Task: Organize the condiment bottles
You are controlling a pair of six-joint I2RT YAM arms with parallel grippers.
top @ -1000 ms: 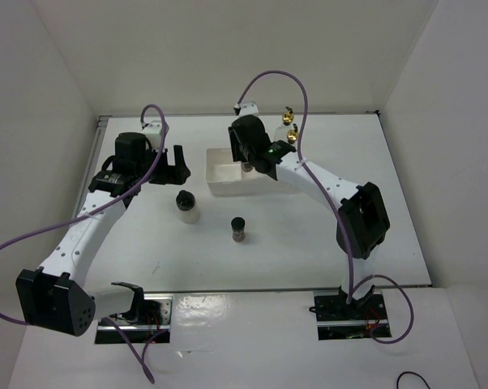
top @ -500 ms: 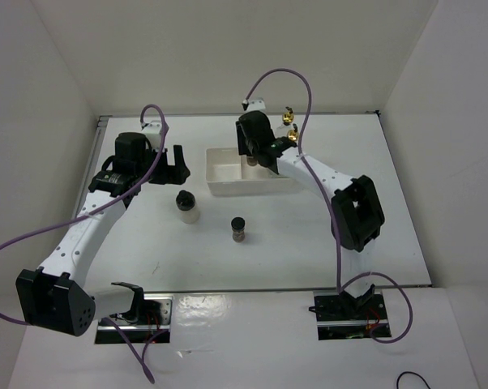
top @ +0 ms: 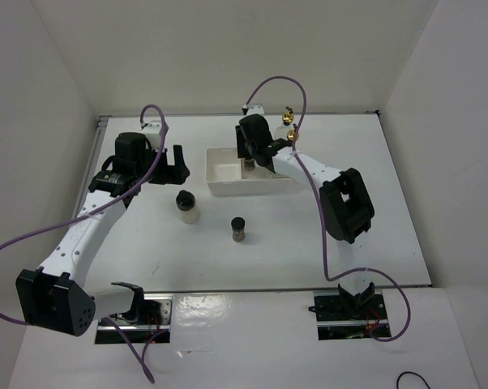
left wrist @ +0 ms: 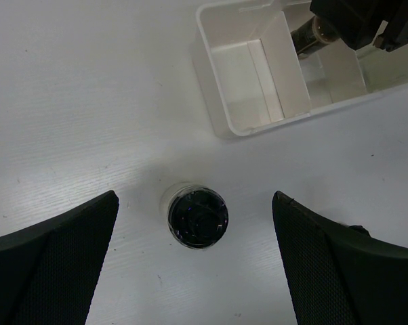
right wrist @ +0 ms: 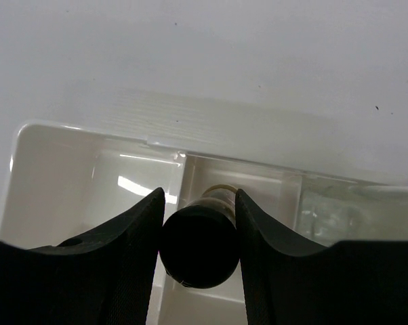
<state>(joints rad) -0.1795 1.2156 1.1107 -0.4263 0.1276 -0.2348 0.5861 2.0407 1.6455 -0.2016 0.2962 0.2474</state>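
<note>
The right gripper lowers its upright jar between the tray's dividers next and releases it there, since the bare bottom of the tray's middle section lies below.
My right gripper (top: 250, 160) is shut on a small dark black-capped jar (right wrist: 199, 247) and holds it upright in the middle compartment of the white tray (top: 220, 185); I cannot tell if the jar touches the floor. Two tall glass bottles with gold tops (top: 289, 123) stand at the tray's right end. A wider whitish black-capped jar (top: 186, 205) stands on the table in front of the tray's left end. My left gripper (top: 173, 164) is open above it, and the jar (left wrist: 198, 217) shows between the fingers. A second small dark jar (top: 239, 229) stands alone further forward.
The tray's left compartment (left wrist: 248, 81) holds nothing. White walls enclose the table at the back and both sides. The right arm's elbow (top: 341, 207) hangs over the table's right half.
The right arm has folded further in, its elbow swinging back and left, with the jar held over the tray's middle compartment. The left arm and the loose jars have not moved.
</note>
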